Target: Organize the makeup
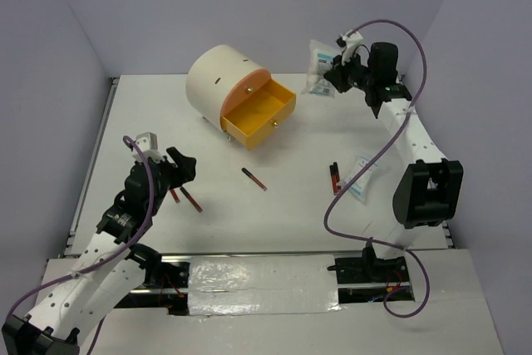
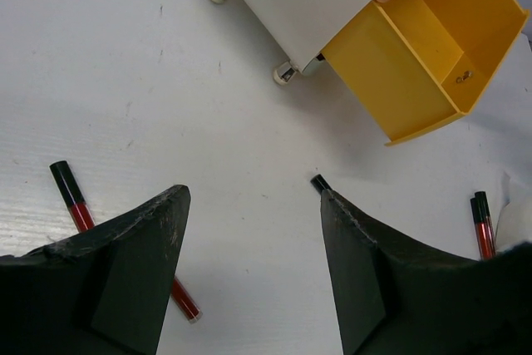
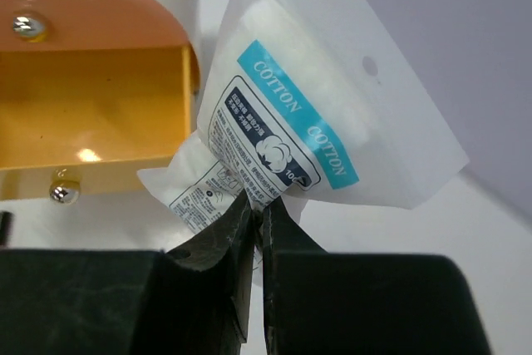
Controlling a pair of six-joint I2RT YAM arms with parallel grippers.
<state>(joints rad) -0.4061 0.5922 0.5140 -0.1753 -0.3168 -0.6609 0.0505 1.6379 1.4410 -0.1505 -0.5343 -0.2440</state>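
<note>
My right gripper swings left in the top view next, turns and comes down over the open drawer (image 1: pixel 259 111) (image 3: pixel 90 107) to release, as that has room for the packet.
My right gripper (image 1: pixel 331 81) is raised at the back right, to the right of the open drawer, shut on the lower edge of a clear cotton packet (image 1: pixel 319 66). In the right wrist view the jaws (image 3: pixel 261 205) pinch that packet (image 3: pixel 307 106) close by the drawer. A second packet (image 1: pixel 361 174) lies on the table at the right, with two black-and-red sticks (image 1: pixel 334 177) beside it. Another stick (image 1: pixel 253 178) lies mid-table. My left gripper (image 1: pixel 179 168) hovers open over a red stick (image 1: pixel 191 199). In the left wrist view that stick (image 2: pixel 75 201) runs under the left finger, with nothing between the jaws (image 2: pixel 253 197).
The cream cylindrical chest (image 1: pixel 220 81) stands at the back centre with its orange-yellow drawer (image 1: pixel 259 112) pulled out toward the front right. The drawer (image 2: pixel 424 47) shows nothing inside but a small screw. Grey walls close in the table's far side and its left and right sides.
</note>
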